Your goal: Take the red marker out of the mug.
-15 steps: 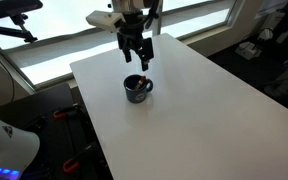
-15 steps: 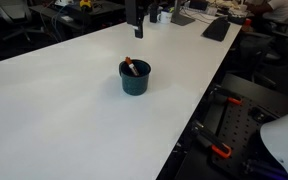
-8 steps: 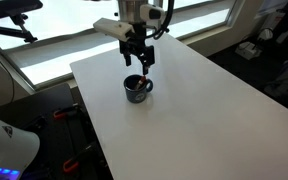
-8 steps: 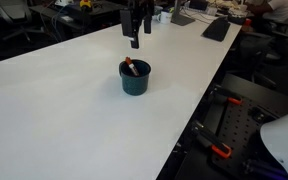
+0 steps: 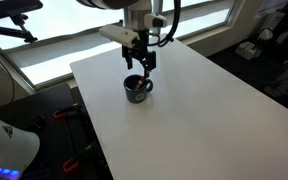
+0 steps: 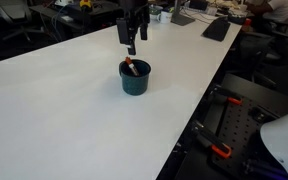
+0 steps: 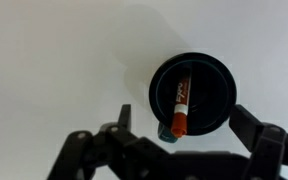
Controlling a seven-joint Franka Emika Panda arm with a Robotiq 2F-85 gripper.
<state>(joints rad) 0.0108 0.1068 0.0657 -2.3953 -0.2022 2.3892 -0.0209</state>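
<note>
My gripper should next go down and slightly outward over the mug's handle side, onto the red marker's upper end, which sticks up above the mug's rim.
The dark mug [image 5: 137, 88] stands on the white table [image 5: 184, 110]; it also shows in the other exterior view [image 6: 135, 78] and in the wrist view [image 7: 194, 92]. The red marker [image 7: 180, 106] leans inside the mug, its end over the rim; its tip shows in an exterior view [image 6: 130, 67]. My gripper [image 5: 141, 62] hangs open just above the mug, also seen from the far side [image 6: 132, 42]. In the wrist view the two fingers [image 7: 189, 135] spread on either side of the mug, empty.
The table edge runs close on the near side [image 6: 184, 120]. Beyond it are chairs and robot base parts [image 6: 274, 140]. A keyboard [image 6: 217, 28] lies at the far end. Windows lie behind the table [image 5: 54, 50].
My gripper has come down a little above the mug, to just over its rim. The mug and marker have not moved.
</note>
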